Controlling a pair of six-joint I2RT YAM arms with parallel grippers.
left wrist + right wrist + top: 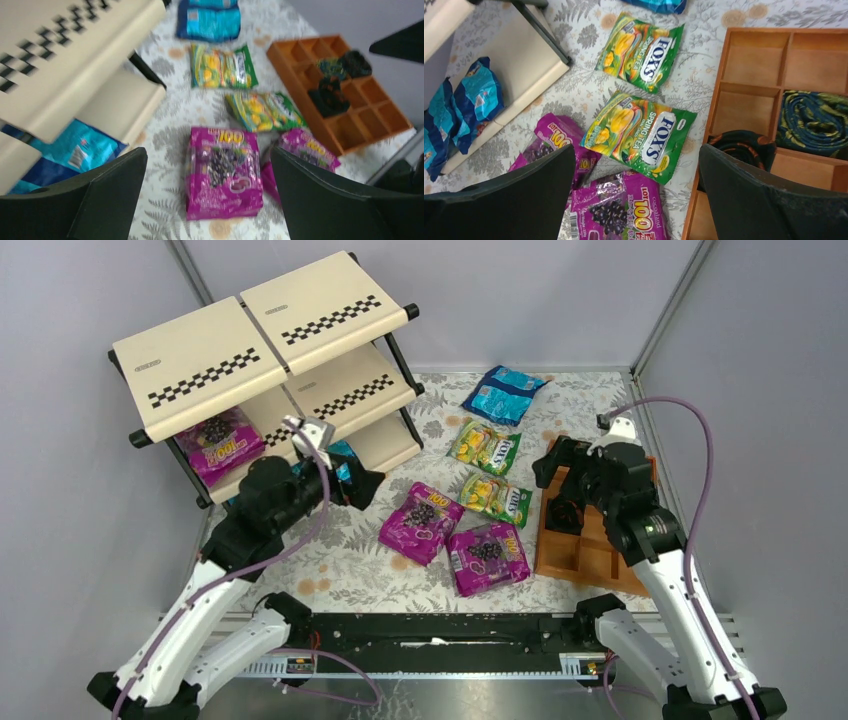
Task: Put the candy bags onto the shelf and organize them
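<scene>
The robot's right gripper needs to move down and to the left in the top view, onto the near FOX'S bag (639, 135), because the bag is below the gripper's fingers on that side.
The shelf (260, 340) stands at the back left. A magenta bag (218, 445) lies on its middle tier and blue bags (75, 152) lie on its lowest board. On the table are two magenta bags (420, 523) (488, 557), two green FOX'S bags (484, 446) (495, 497) and a blue bag (505, 393). My left gripper (207, 155) is open and empty, held above the table near the shelf's foot, with a magenta bag (223, 172) below it. My right gripper (636, 150) is open and empty above the near FOX'S bag (639, 135) and a magenta bag (624, 210).
An orange-brown compartment tray (590, 550) lies at the right under my right arm, with dark coiled items (814, 122) in some compartments. Grey walls close in the table on the left, back and right. The shelf's black frame leg (544, 30) stands near the bags.
</scene>
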